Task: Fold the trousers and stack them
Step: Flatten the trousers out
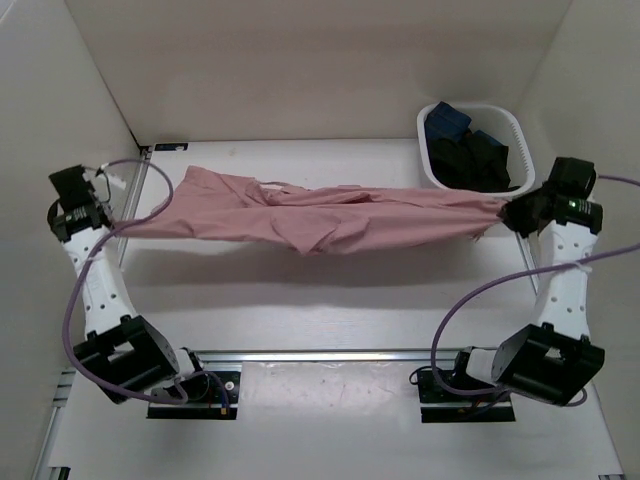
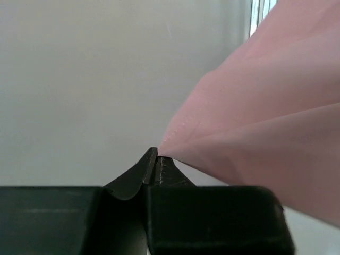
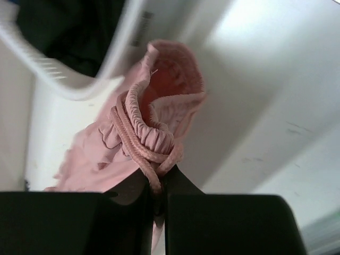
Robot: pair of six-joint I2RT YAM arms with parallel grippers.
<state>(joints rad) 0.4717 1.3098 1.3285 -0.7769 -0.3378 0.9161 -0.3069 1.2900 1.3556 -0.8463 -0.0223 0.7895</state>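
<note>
I will next bring my right gripper back and down and let go of the waistband on the bare near tabletop. That place is below my gripper, toward my base.
The dusty-pink trousers hang stretched in the air between my two grippers, across the back half of the table. My left gripper is shut on a leg end at the far left; the left wrist view shows the pink fabric pinched at the tips of my left gripper. My right gripper is shut on the gathered waistband at the far right. The right wrist view shows my right gripper clamping the waistband and its drawstring cord.
A white basket with dark black and blue clothes stands at the back right, just behind my right gripper; its rim shows in the right wrist view. White walls enclose the table on left, back and right.
</note>
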